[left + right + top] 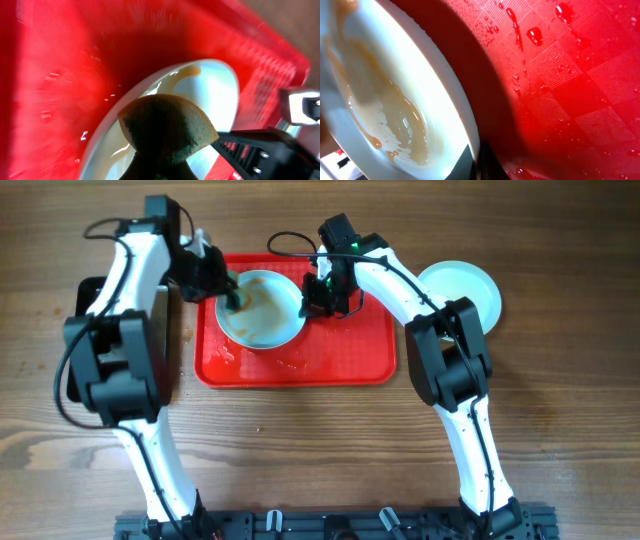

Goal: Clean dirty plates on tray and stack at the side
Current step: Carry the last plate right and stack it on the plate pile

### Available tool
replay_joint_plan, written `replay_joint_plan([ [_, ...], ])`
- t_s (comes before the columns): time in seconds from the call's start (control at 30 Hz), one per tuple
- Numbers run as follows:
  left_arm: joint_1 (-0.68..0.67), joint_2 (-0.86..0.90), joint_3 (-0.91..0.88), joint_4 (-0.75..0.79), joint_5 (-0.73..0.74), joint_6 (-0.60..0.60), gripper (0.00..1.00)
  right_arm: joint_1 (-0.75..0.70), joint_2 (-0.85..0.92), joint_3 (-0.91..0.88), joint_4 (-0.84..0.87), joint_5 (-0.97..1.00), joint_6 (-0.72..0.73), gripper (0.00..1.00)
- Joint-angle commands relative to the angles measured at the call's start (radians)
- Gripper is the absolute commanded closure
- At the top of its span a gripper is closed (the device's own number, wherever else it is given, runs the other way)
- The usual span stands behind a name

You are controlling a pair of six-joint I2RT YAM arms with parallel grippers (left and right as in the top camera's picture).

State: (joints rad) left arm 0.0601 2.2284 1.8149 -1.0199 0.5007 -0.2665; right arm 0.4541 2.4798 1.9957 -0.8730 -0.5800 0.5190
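The robot's right gripper will next hold for the sponge's wiping, then lift the pale green plate past the tray and lower it onto the clean plate point(462, 288), because the side stack begins there.
A pale green plate point(262, 312) smeared with orange-brown sauce sits on the red tray point(330, 365), toward its back left. My left gripper point(229, 288) is shut on a green-and-tan sponge point(170, 125) that presses on the plate's left side. In the left wrist view its jaws point(160, 167) hold the sponge over the plate point(212, 82). My right gripper point(318, 294) is shut on the plate's right rim. The right wrist view shows its jaws point(482, 162) pinching the rim of the sauce-streaked plate point(395, 100) above the wet tray point(570, 90). A clean plate point(462, 288) lies on the table right of the tray.
A black pan point(172, 345) lies left of the tray, mostly under my left arm. Sauce and water drops point(292, 363) mark the tray's front. The wooden table point(320, 450) extends in front of the tray.
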Motion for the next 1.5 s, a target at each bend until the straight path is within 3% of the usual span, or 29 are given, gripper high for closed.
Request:
replay_joint_plan([
  [0.0, 0.028, -0.143, 0.038, -0.005, -0.096, 0.024, 0.96, -0.007, 0.020, -0.005, -0.002, 0.048, -0.006, 0.96],
  [0.17, 0.031, -0.153, 0.037, -0.033, -0.154, 0.024, 0.96, -0.070, -0.086, -0.005, -0.084, 0.191, -0.075, 0.96],
  [0.47, 0.030, -0.153, 0.035, -0.037, -0.155, 0.024, 0.96, -0.027, -0.421, -0.005, -0.166, 0.956, -0.153, 0.96],
  [0.67, 0.027, -0.152, 0.035, -0.036, -0.163, 0.019, 0.96, 0.122, -0.435, -0.005, -0.229, 1.415, -0.175, 0.96],
  [1.07, 0.027, -0.152, 0.035, -0.045, -0.200, -0.010, 0.96, 0.313, -0.435, -0.005, -0.273, 1.871, -0.172, 0.96],
  [1.2, 0.027, -0.152, 0.035, -0.045, -0.200, -0.010, 0.96, 0.323, -0.435, -0.005, -0.275, 1.854, -0.119, 0.96],
  [1.3, 0.027, -0.152, 0.035, -0.045, -0.200, -0.010, 0.96, 0.262, -0.435, -0.005, -0.276, 1.515, -0.100, 0.96],
  [1.4, 0.027, -0.152, 0.035, -0.052, -0.209, -0.010, 0.96, 0.053, -0.436, -0.005, -0.282, 0.986, -0.169, 0.96],
  [1.47, 0.027, -0.152, 0.035, -0.054, -0.228, -0.010, 0.96, -0.069, -0.439, -0.005, -0.295, 0.799, -0.179, 0.96],
])
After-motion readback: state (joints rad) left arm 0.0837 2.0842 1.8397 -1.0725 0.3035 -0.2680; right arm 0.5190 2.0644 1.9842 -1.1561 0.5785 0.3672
